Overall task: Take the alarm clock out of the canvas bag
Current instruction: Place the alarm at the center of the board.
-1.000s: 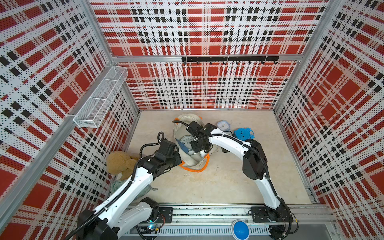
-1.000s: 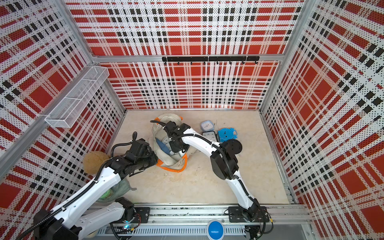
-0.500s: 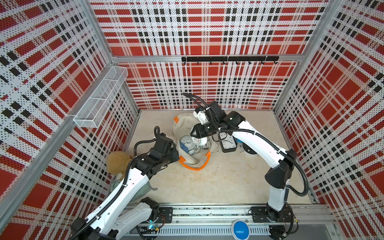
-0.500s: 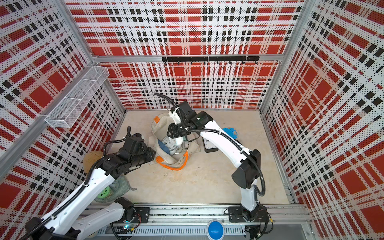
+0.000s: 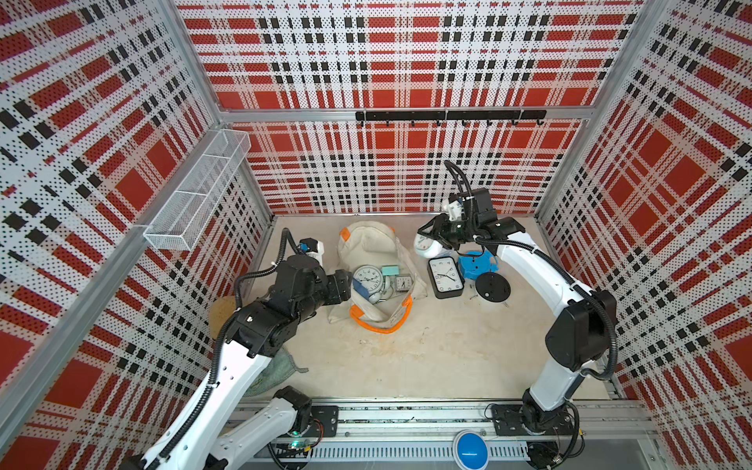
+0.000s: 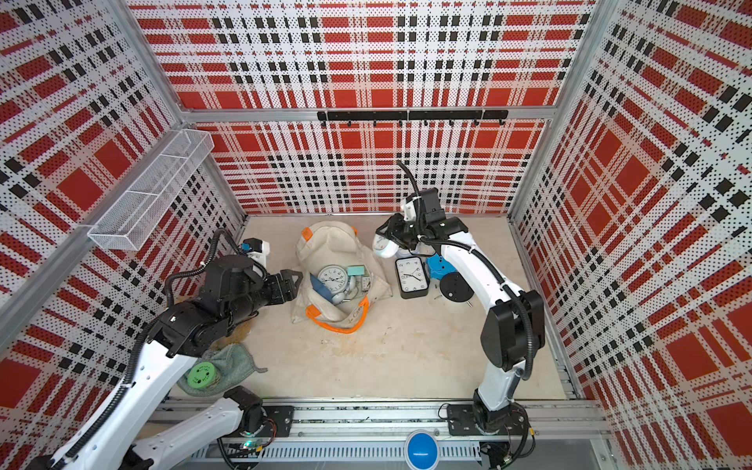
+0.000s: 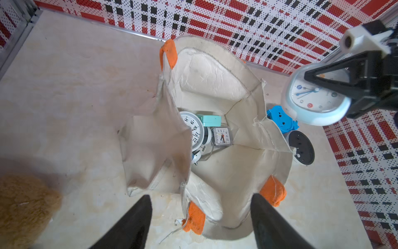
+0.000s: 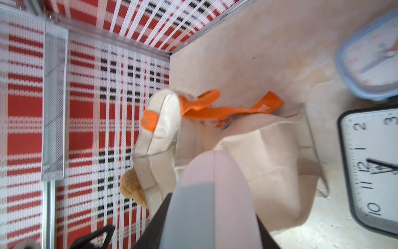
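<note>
The right gripper moves down beside the bag next and releases the white alarm clock on the part of the floor by the blue-rimmed clock. That part of the floor is clear.
The cream canvas bag (image 5: 372, 240) (image 6: 325, 244) (image 7: 215, 75) (image 8: 258, 155) with orange handles lies open on the floor. A white alarm clock with a light-blue rim (image 5: 424, 246) (image 6: 383, 246) (image 7: 316, 97) (image 8: 213, 204) hangs in the air to the right of the bag. My right gripper (image 5: 432, 239) (image 6: 392, 238) (image 8: 212, 228) is shut on it. Inside the bag lie a round white bell clock (image 5: 367, 278) (image 7: 192, 127) and a small clear square clock (image 5: 403, 283) (image 7: 221, 137). My left gripper (image 5: 346, 285) (image 6: 295, 280) (image 7: 200, 215) stands open at the bag's left edge, holding nothing.
A black-framed rectangular clock (image 5: 445, 278) (image 8: 377, 168), a blue clock (image 5: 474, 264) and a black round clock back (image 5: 493, 287) lie right of the bag. Another blue-rimmed clock (image 8: 370, 58) lies on the floor. A tan plush toy (image 5: 219, 313) and a grey-green cloth (image 6: 228, 366) sit front left. A wire basket (image 5: 199, 195) hangs on the left wall.
My right gripper has lifted the blue-rimmed clock out of the bag and carried it up and to the right. My left gripper has opened, let go of the bag's edge and moved up.
</note>
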